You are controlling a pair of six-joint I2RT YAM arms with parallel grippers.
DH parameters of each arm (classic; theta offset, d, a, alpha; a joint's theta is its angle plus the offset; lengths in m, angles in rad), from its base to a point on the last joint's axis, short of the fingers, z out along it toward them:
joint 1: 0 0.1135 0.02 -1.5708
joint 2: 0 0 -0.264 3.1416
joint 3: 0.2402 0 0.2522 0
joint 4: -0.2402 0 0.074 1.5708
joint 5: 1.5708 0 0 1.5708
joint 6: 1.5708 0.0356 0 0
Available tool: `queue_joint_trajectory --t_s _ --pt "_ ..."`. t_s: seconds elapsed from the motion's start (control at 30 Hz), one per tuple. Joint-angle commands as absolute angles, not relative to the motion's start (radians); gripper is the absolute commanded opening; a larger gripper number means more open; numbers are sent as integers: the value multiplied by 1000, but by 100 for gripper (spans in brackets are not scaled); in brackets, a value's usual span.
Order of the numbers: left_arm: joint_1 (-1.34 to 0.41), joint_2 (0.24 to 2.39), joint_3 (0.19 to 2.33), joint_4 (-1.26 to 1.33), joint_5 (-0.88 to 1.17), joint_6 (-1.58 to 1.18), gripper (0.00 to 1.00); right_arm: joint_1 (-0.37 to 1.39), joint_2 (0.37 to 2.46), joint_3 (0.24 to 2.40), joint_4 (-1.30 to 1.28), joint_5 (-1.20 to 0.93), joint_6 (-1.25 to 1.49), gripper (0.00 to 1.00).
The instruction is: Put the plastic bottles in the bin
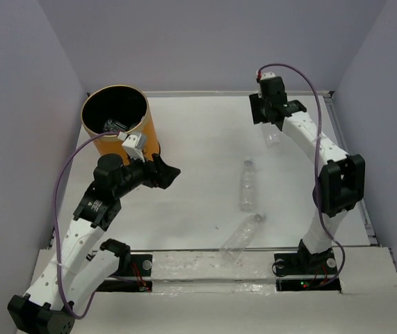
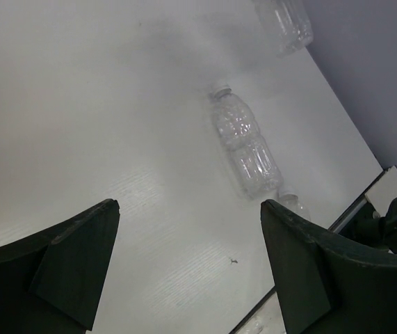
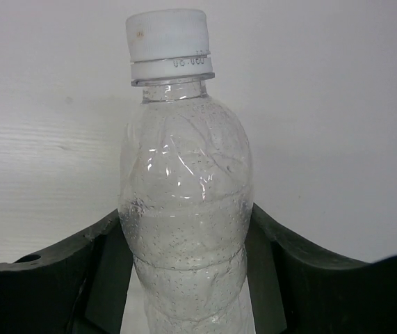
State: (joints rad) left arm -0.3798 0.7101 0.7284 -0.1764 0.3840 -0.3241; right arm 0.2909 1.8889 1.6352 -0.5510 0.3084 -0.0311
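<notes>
My right gripper lifts toward the left in the top view next and releases the bottle over the bin's opening [image 1: 115, 110], because the bin's rim stands high.
The orange bin [image 1: 146, 132] stands at the far left with a clear bottle [image 1: 112, 126] inside it. My left gripper [image 1: 168, 173] is open and empty beside the bin's right side, high over the table; its wrist view [image 2: 190, 209] shows bare table between the fingers. My right gripper [image 1: 274, 125] is shut on a clear plastic bottle [image 1: 273, 138] at the far right; in the right wrist view [image 3: 184, 223] both fingers press the bottle [image 3: 184, 202], which has a white cap [image 3: 167, 38]. Two more bottles lie mid-table [image 1: 247, 185] and nearer [image 1: 242, 236]; the first also shows in the left wrist view [image 2: 245, 147].
A metal rail [image 1: 268, 250] runs along the table's near edge with both arm bases in front of it. Faint clear crinkly shapes [image 1: 184, 263] lie in front of that rail. Grey walls close in the table on three sides.
</notes>
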Motion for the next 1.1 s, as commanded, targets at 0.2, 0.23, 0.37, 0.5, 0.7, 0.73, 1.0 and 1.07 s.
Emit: queue_joint_trajectory --t_s 0.2,0.23,0.37,0.5,0.7,0.73,1.0,1.07 --pt "-405 654 531 -55 440 -567 93 676 1828 2080 -305 186 -11 49" --pt "-406 646 513 -55 434 -618 93 713 1863 2197 -289 169 -3 49" --pt "-411 621 417 -48 430 -712 93 785 2012 2394 -154 60 69 48" --pt "-417 623 376 -48 440 -747 93 836 2094 2408 102 -44 149 48" --pt "-443 641 354 -43 457 -773 94 885 2285 2525 460 -104 268 48" --pt "-446 647 353 -40 465 -773 94 899 2318 2552 498 -98 268 48" --pt "-465 692 339 -11 500 -767 94 922 2523 2643 646 47 279 51" --pt "-465 692 334 -8 497 -768 94 922 2534 2625 611 45 276 63"
